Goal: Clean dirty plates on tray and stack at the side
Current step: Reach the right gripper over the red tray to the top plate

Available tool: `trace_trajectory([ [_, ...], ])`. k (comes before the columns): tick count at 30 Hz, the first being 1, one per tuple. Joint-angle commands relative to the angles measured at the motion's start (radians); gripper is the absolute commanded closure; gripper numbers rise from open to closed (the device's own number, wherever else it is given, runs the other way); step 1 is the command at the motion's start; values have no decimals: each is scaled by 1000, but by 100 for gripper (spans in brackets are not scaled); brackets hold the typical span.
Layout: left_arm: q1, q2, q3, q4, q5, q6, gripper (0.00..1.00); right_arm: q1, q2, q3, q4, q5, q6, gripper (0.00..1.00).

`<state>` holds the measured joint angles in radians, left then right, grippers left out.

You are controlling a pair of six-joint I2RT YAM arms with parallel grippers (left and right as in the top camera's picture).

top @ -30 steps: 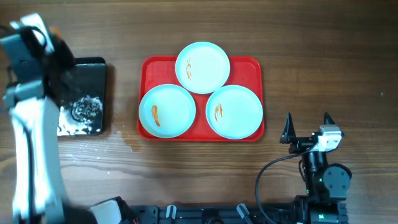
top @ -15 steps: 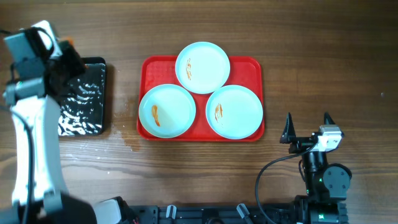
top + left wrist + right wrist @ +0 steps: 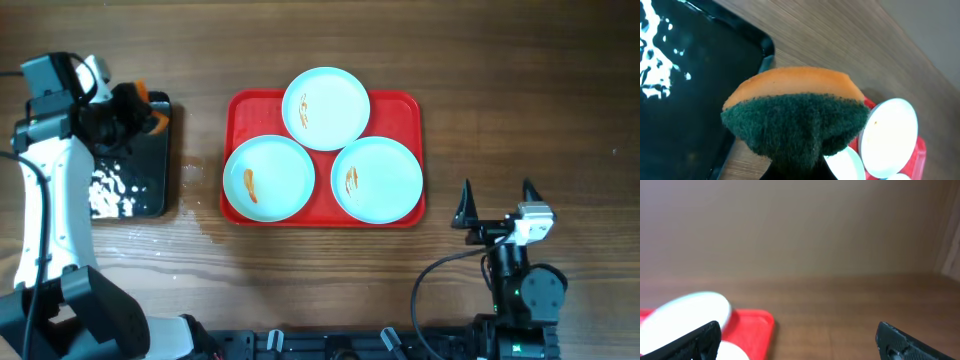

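The robot's right gripper has to rise next, cross the red tray, tilt downward and go down onto the inner rim of the plate nearest the black tray, because that plate is smeared.
Three pale blue-white plates lie on the red tray (image 3: 409,110): one at the back (image 3: 326,108), one at the front left (image 3: 269,178), one at the front right (image 3: 377,180). Each carries a small orange-brown smear. My left gripper (image 3: 138,112) is shut on an orange sponge with a dark green scrub face (image 3: 795,117), held above the right edge of the black tray (image 3: 140,180). My right gripper (image 3: 496,200) is open and empty, right of the red tray near the front edge. The right wrist view shows the red tray's corner (image 3: 762,322).
The glossy black tray holds water with white glints at the far left. A faint wet patch (image 3: 195,175) marks the wood between the two trays. Bare wooden table lies behind and to the right of the red tray.
My left gripper has lowered toward the black tray and moved right with the sponge. The water on the black tray has shifted. The right arm has not moved.
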<state>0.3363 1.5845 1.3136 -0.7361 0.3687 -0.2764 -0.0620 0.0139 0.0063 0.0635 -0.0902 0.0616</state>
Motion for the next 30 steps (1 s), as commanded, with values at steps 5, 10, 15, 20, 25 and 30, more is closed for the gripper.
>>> trace_trajectory([
  [5, 50, -128, 7, 13, -1, -31, 96, -3, 2, -1, 63, -170, 564, 0],
  [10, 50, -127, 6, -8, -112, -32, 96, -3, 2, -1, 300, -183, 912, 0],
  [15, 47, -127, 6, -17, -112, -32, 96, -3, 45, 101, 576, -175, 866, 0],
  [20, 47, -127, 6, -25, -77, -107, 96, -3, 243, 436, 255, -333, 542, 0],
  [25, 47, -127, 6, -34, -44, -133, 96, -3, 647, 875, -265, -609, 225, 0],
  [30, 47, -127, 6, -41, -44, -132, 96, 42, 1060, 1327, -773, -803, -47, 0],
])
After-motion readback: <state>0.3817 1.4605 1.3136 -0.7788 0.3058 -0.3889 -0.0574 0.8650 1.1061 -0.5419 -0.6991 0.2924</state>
